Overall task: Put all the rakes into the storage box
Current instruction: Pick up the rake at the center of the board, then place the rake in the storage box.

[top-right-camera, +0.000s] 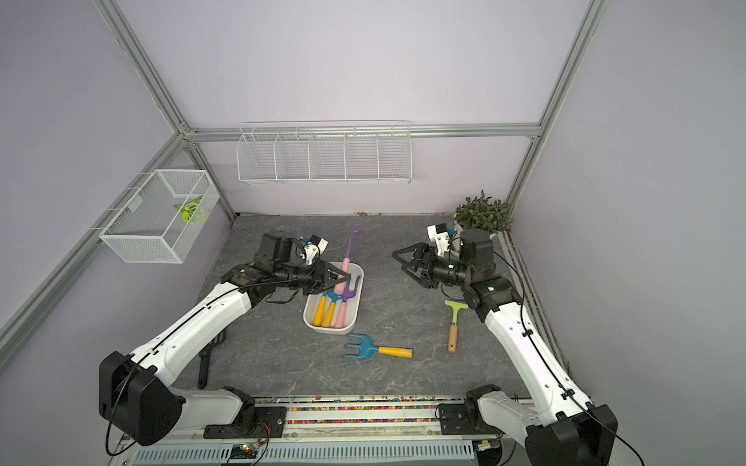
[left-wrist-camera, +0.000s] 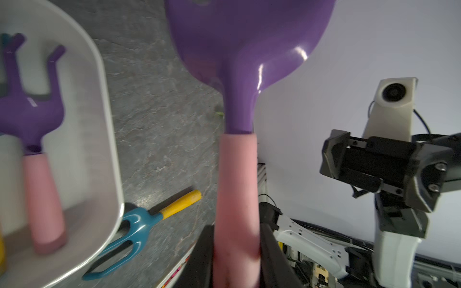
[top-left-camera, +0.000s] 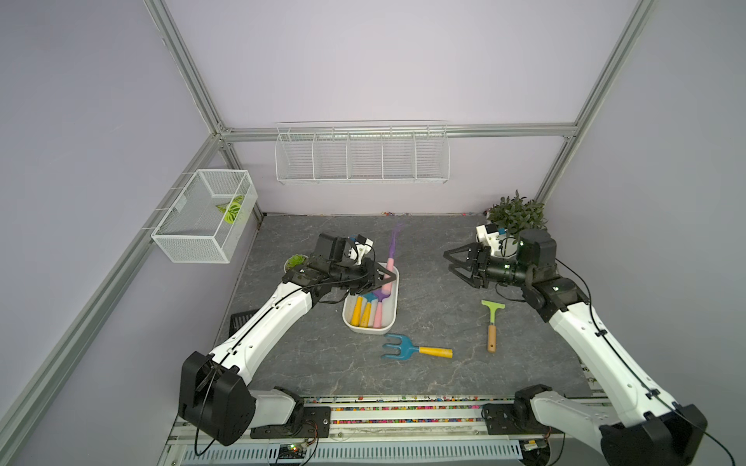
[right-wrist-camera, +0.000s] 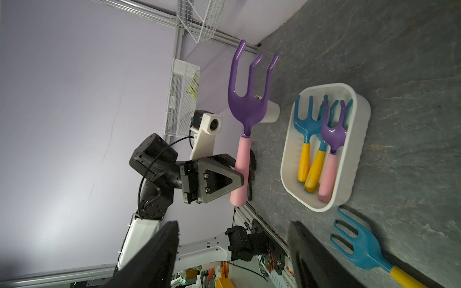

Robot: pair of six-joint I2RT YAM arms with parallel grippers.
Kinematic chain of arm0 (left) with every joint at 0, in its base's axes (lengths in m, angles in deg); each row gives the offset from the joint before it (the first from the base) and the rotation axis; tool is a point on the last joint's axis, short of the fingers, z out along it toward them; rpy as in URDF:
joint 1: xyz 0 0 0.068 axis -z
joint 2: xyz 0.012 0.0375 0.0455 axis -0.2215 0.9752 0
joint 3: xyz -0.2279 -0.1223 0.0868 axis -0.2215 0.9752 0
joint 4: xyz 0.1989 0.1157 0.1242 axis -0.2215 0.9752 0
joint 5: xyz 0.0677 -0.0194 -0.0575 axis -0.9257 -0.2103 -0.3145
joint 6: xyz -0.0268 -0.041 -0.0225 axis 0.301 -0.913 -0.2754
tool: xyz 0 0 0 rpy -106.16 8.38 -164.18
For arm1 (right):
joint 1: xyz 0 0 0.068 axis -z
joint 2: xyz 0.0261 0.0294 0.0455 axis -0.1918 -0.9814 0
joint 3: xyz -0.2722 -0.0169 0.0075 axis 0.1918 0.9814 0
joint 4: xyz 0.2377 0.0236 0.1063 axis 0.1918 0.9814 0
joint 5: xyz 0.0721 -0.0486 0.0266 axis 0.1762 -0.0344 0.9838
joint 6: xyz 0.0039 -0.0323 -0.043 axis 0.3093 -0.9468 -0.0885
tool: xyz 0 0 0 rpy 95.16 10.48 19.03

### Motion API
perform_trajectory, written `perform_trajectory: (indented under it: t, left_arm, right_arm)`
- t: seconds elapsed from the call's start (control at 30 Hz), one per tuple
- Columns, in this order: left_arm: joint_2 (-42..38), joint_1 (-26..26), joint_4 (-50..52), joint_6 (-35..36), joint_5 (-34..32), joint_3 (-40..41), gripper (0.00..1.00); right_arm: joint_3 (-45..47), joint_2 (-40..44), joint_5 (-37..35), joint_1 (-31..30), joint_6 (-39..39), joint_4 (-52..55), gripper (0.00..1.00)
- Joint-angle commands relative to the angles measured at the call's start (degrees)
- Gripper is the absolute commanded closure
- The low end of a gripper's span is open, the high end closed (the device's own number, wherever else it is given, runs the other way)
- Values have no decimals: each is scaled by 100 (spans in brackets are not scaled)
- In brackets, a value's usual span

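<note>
The rake still hangs high above the yellow handles in the storage box (top-left-camera: 369, 331). My left gripper lowers over them next, tilting its fingers downward, and releases.
My left gripper (top-left-camera: 382, 278) is shut on the pink handle of a purple rake (top-left-camera: 390, 258), holding it in the air with the tines pointing toward the back wall. In the left wrist view the rake's handle (left-wrist-camera: 237, 187) sits pinched between both pads. The rake (right-wrist-camera: 249, 99) hangs over the far end of the storage box (top-left-camera: 369, 331), a shallow white tub (right-wrist-camera: 359, 149) that holds three other rakes. My right gripper (top-left-camera: 454, 265) stands open and empty well to the right of the box, and its jaws (right-wrist-camera: 234, 249) are spread wide.
A blue rake with a yellow handle (top-left-camera: 415, 350) lies just in front of the box. A green scraper with a wooden handle (top-left-camera: 491, 322) lies under my right arm. A potted plant (top-left-camera: 516, 216) stands back right. The wire basket (top-left-camera: 206, 216) and wire rack (top-left-camera: 361, 155) hang on the walls.
</note>
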Motion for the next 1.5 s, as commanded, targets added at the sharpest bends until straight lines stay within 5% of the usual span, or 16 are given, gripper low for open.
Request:
perform_trajectory:
  t: [0.0,0.47,0.9,0.93,1.03,1.1,1.23,1.47]
  left_arm:
    - [194,10,1455,824,-1255,-212,100]
    - [1229,928,2526,1159,-3862,-1052,100]
    - [1242,928,2370,1140,-4067,-858,100]
    - [1240,929,2351,1146,-4043,-851,98]
    - [1236,928,2306,1141,-3983,-833,63]
    - [1198,928,2282,1138,-3975,-821,52]
    - [1074,928,2222,1098,-3880,-842,44]
    - [813,919,2288,922,-3873,-985,45]
  right_arm:
    - [136,-30,-30,22,-134,104,26]
    - [305,-228,-54,30,-134,79,28]
    - [594,-4,-78,171,-170,168,29]
    - [610,-9,-88,171,-176,169,29]
    - [605,-43,-177,171,-367,407,29]
    - [525,-74,-278,171,-671,791,29]
    - [484,-61,-457,98,-1106,1302,29]
    - [231,-216,-1278,-491,-1883,2393,34]
